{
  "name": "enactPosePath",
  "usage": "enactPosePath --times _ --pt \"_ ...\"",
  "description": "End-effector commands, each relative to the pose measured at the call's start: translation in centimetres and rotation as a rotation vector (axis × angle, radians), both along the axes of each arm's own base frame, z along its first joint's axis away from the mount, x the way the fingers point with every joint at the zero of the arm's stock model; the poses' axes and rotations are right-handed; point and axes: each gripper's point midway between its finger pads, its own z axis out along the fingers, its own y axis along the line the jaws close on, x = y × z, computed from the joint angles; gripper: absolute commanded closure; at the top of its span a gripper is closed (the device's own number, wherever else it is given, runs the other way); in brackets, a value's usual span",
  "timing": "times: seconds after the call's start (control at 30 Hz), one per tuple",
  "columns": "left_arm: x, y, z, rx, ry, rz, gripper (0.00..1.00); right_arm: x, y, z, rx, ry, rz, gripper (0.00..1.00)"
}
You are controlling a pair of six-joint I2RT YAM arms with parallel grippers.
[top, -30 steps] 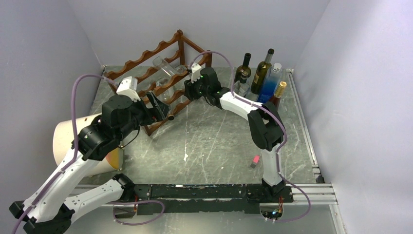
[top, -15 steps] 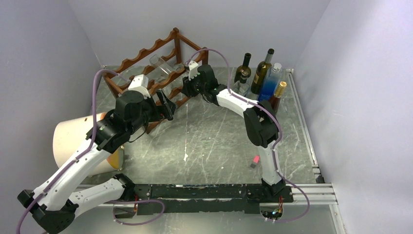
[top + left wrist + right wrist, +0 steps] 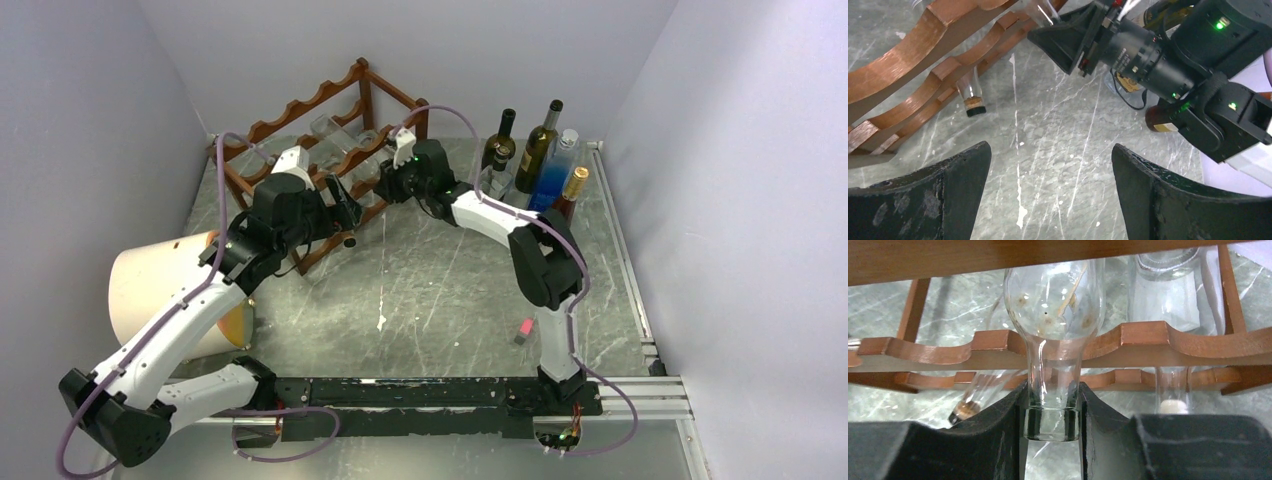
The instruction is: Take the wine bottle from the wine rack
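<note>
The bottle's body still lies in the rack's bar (image 3: 1148, 340), so next my right gripper retreats over bare tabletop before the rack and releases the bottle's neck.
The reddish-brown wooden wine rack (image 3: 300, 110) stands at the back left, with clear glass bottles lying in its scalloped rails. In the right wrist view my right gripper (image 3: 1053, 410) is shut on the neck of a clear wine bottle (image 3: 1054, 310) that rests in the rack rail (image 3: 1148, 340). In the top view the right gripper (image 3: 392, 180) is at the rack's right end. My left gripper (image 3: 1050, 160) is open and empty over the table in front of the rack (image 3: 923, 55); in the top view it (image 3: 343, 210) sits just before the rack's front.
Several upright bottles (image 3: 540, 160) stand at the back right. A beige cylinder (image 3: 150, 290) lies at the left. A small red-and-grey object (image 3: 523, 329) lies on the marbled table. Two other clear bottles (image 3: 1173, 315) lie in the rack beside the held one.
My left arm has swung up and right towards the rack's front. The rack has shifted slightly. My right gripper stays at the rack's right end.
</note>
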Motion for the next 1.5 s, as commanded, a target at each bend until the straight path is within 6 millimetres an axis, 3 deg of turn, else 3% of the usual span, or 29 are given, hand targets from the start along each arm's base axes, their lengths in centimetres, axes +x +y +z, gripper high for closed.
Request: enactPosePath --times 0.0,0.1,0.3,0.33,0.43,0.53,0.77,1.0,1.2,1.27,1.47 --pt "1.1 -1.5 0.7 -0.074 -0.026 -0.026 0.07 -2.7 -0.2 3.1 0.074 0.031 0.016 1.0" --pt "1.8 -2.5 0.2 -0.087 0.006 -0.039 0.07 -3.7 -1.0 4.3 0.09 0.022 0.007 1.0" --pt "3.2 -4.1 -0.1 -0.145 0.005 -0.045 0.07 -5.7 -2.4 4.1 0.081 0.056 0.002 1.0" --pt "3.4 -4.4 -0.3 -0.157 0.007 -0.048 0.01 -6.0 -2.7 4.0 0.076 0.061 -0.001 1.0" --pt "4.0 -5.4 -0.9 -0.181 0.033 -0.062 0.06 -7.1 -3.6 4.2 0.064 0.062 -0.006 1.0" --pt "4.7 -6.0 -1.6 -0.198 0.051 -0.053 0.01 -8.2 -4.8 4.8 0.072 0.052 -0.022 1.0" --pt "6.4 -7.7 -2.5 -0.284 0.066 -0.037 0.02 -9.4 -5.9 5.7 0.109 0.005 -0.022 1.0" --pt "11.0 -8.4 -3.8 -0.225 0.084 0.084 0.02 -10.0 -6.5 6.3 0.1 -0.04 0.003 1.0" --pt "13.0 -7.8 -6.3 -0.162 0.13 0.217 0.02 -10.3 -6.5 7.3 0.122 -0.094 0.031 1.0" --pt "13.6 -7.5 -6.7 -0.129 0.124 0.259 0.02 -10.8 -6.7 6.4 0.118 -0.089 0.038 1.0" --pt "14.6 -7.8 -6.8 -0.069 0.112 0.318 0.04 -11.3 -7.1 6.5 0.112 -0.112 0.048 1.0"
